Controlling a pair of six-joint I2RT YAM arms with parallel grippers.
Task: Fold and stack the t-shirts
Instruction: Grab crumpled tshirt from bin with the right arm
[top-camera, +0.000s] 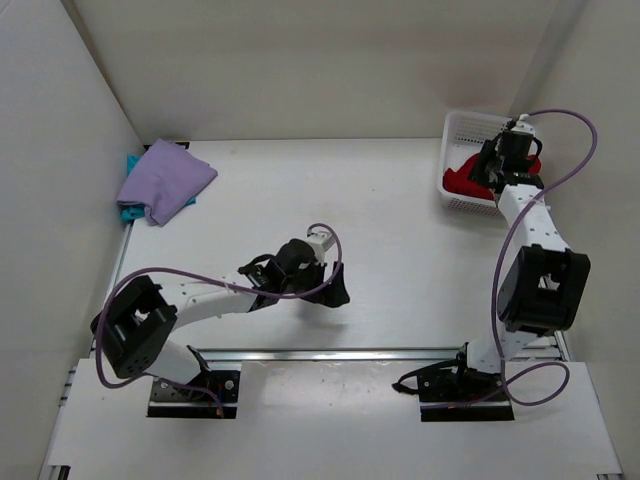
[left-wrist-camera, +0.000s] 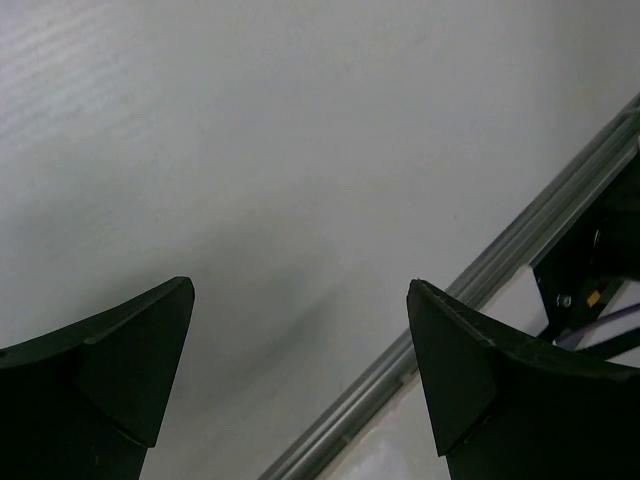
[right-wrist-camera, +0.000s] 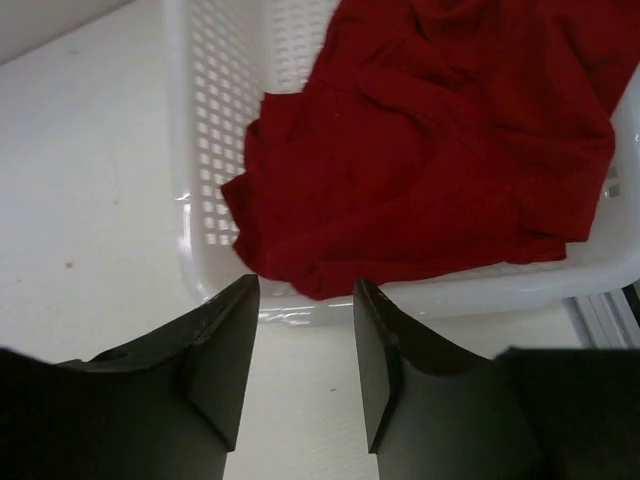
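Note:
I will lower my right gripper and reach a little away from my base, past the basket's near rim, onto the deep red t-shirt's near edge.
A deep red t-shirt lies crumpled in the white lattice basket, its lower edge resting inside the near rim. My right gripper hovers just outside that rim, open, with only bare table between its fingers. From above, the right gripper sits at the basket over the red shirt. A folded pale lavender t-shirt rests on a teal t-shirt at the far left. My left gripper is mid-table, wide open and holding nothing.
White walls close in the table on the left, back and right. A metal rail runs along the near edge by the arm bases. The left arm stretches low across the table's front half.

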